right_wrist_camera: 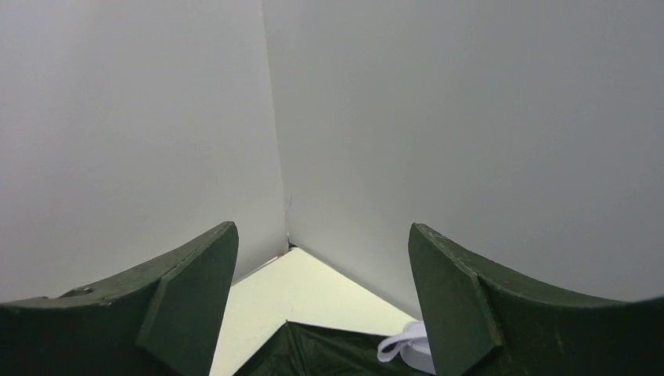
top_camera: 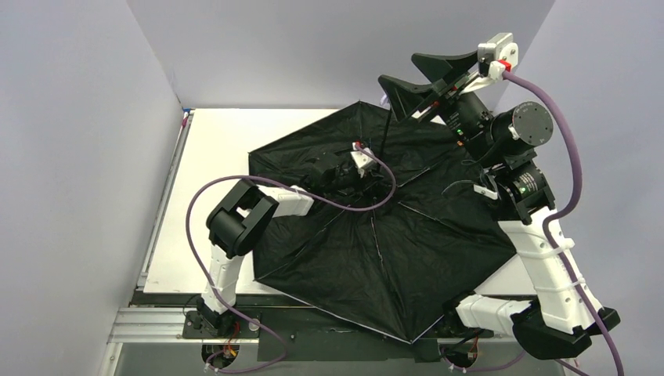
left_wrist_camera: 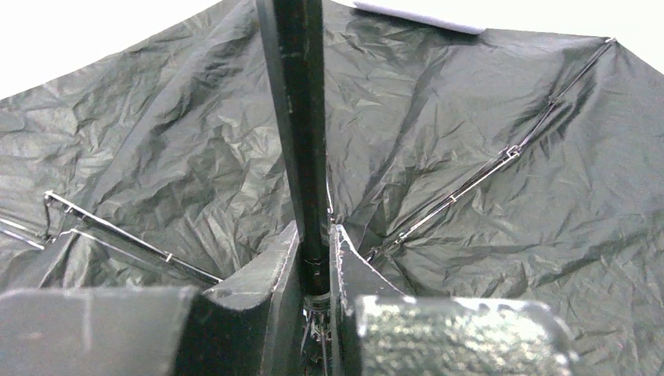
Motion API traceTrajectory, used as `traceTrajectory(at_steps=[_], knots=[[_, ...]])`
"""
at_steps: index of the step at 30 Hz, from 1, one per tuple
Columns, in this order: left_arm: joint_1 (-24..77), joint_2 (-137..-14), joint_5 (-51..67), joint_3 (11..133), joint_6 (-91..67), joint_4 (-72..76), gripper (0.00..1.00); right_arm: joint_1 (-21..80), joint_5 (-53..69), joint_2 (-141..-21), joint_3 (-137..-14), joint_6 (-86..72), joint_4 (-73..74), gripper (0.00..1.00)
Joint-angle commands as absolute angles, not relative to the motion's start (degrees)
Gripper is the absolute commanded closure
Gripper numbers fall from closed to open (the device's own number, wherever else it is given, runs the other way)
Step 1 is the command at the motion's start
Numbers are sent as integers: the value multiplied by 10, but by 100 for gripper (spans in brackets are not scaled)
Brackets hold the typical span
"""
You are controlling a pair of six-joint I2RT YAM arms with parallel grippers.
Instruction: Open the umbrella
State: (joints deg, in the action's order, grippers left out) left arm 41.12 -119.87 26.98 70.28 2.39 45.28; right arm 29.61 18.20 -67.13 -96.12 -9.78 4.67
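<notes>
The shaft [top_camera: 387, 129] goes up and outward in my left gripper toward the table's far side next, before its release, since the canopy overhangs the near edge.
The umbrella [top_camera: 376, 251] lies spread out on the table with its black lining facing up and its thin ribs fanned out. Its thin black shaft [top_camera: 387, 129] rises toward the back. My left gripper [top_camera: 368, 178] is shut on the shaft near the hub; in the left wrist view the shaft [left_wrist_camera: 294, 117] runs up between the closed fingers [left_wrist_camera: 262, 290]. My right gripper [top_camera: 396, 67] is open and empty, raised above the shaft's top end. In the right wrist view the pale handle [right_wrist_camera: 423, 356] and its loop strap [right_wrist_camera: 395, 345] show below the right finger.
The white table [top_camera: 211, 157] is walled by grey panels on the left, back and right. The canopy overhangs the table's near edge above the arm bases [top_camera: 227, 313]. A purple cable [top_camera: 344, 205] loops over the canopy.
</notes>
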Motion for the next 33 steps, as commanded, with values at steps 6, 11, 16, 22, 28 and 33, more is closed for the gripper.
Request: traceTrajectory(at_steps=[6, 11, 16, 22, 28, 33], knots=[[321, -1028, 278, 641, 195, 336, 100, 273, 120, -680, -1016, -131, 42, 24], [288, -933, 285, 637, 343, 228, 100, 259, 110, -683, -999, -136, 66, 24], [286, -871, 276, 616, 546, 188, 100, 252, 131, -696, -994, -117, 136, 24], [287, -820, 242, 613, 776, 163, 100, 251, 214, -716, -1011, -78, 247, 25], [275, -819, 210, 675, 974, 148, 100, 257, 302, -736, -1037, -34, 389, 26], [271, -828, 208, 725, 1054, 145, 100, 288, 314, -746, -1035, -6, 469, 25]])
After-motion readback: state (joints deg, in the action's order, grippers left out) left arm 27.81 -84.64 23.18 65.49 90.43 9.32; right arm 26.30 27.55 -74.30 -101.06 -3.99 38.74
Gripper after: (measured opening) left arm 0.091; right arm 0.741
